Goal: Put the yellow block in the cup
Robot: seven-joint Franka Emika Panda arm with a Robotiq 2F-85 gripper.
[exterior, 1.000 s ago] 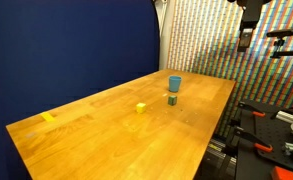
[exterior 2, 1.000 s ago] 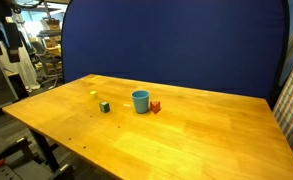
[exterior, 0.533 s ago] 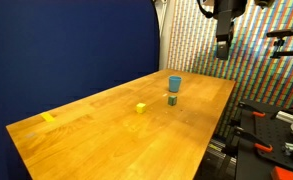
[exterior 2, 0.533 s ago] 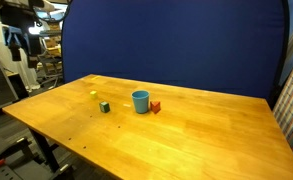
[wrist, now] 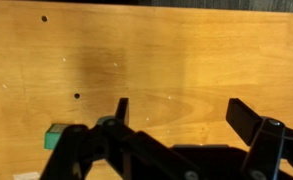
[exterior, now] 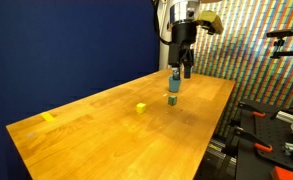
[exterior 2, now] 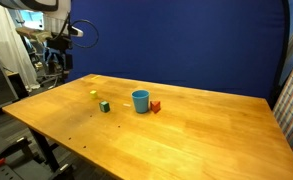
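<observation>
My open gripper moves outward and down next until its fingers straddle the cube, since the yellow block (exterior: 142, 107) lies below it and farther out from my base.
The yellow block (exterior: 142, 107) is a tiny cube lying on the wooden table, to the left of the cup in an exterior view; it also shows in an exterior view (exterior 2: 94, 95). The light blue cup (exterior: 174, 83) stands upright near the table's far end and also shows in an exterior view (exterior 2: 140, 101). My gripper (exterior: 183, 70) hangs in the air well to the left of the cup in one exterior view, high above the table, and also shows in the other exterior view (exterior 2: 56, 64). In the wrist view the gripper (wrist: 186, 115) is open and empty over bare wood. The yellow block and the cup are out of the wrist view.
A small dark green block (exterior: 172, 100) sits next to the cup and shows at the left of the wrist view (wrist: 54, 136). A small red block (exterior 2: 155, 106) lies beside the cup. A flat yellow tape patch (exterior: 49, 117) is on the table. A blue backdrop (exterior 2: 186, 45) stands behind.
The arm has swung in from the upper edge of the exterior views and come over the table's left end in exterior view 2, away from the cup. The blocks and cup have not moved.
</observation>
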